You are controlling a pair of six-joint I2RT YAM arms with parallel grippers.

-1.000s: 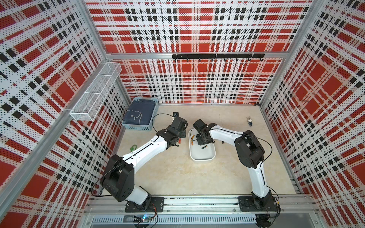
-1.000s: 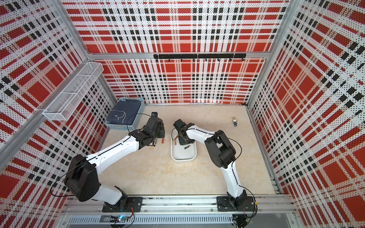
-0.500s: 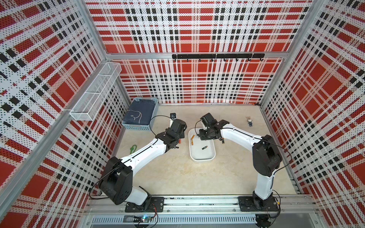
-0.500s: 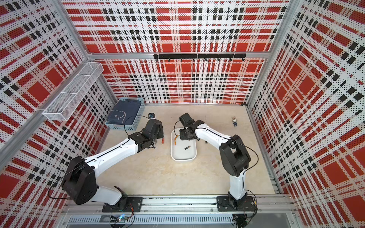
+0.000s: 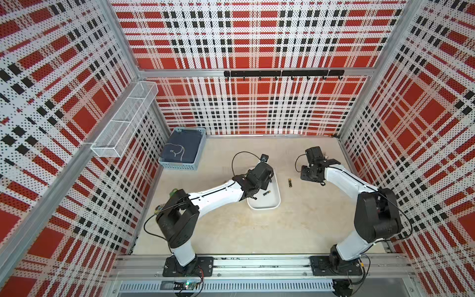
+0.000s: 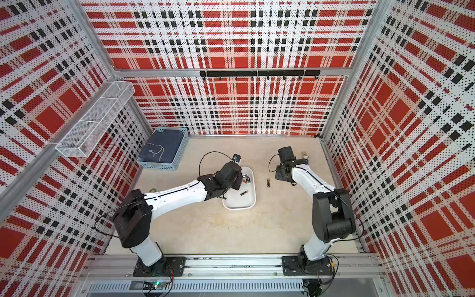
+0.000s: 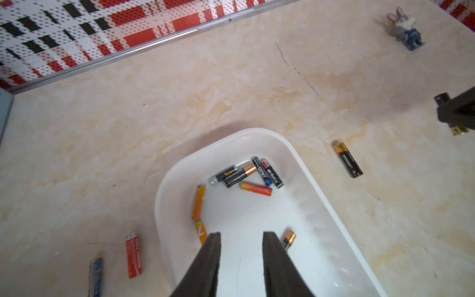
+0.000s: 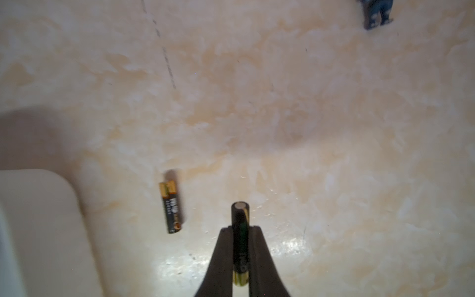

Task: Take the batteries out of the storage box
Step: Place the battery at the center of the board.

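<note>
My right gripper moves down and toward the lying black battery next and releases the held one on the tabletop, as the tabletop beside that battery is clear.
The white storage box (image 7: 164, 195) holds several batteries: a black and orange cluster (image 7: 246, 174) at its far end, two orange ones by the wall, and another black one (image 5: 266, 193). My left gripper (image 7: 241, 233) hangs open over the box, with nothing between its fingers. My right gripper (image 8: 240, 228) is shut on a black battery (image 8: 240, 214) and sits above the table right of the box (image 5: 264, 204). Another black battery (image 8: 171, 208) lies on the table between them. A red battery (image 7: 133, 254) and a blue-grey one (image 7: 95, 277) lie left of the box.
A light-blue slotted basket (image 5: 183, 151) with dark cloth stands at the back left. A wire-mesh shelf (image 5: 123, 120) hangs on the left wall. A small rabbit figurine (image 7: 403, 25) stands at the back right, near the right arm. A green keychain (image 5: 174, 190) peeks out by the left arm.
My right gripper has left the box and swung right, carrying a battery. My left gripper has moved from the box's left side to above it.
</note>
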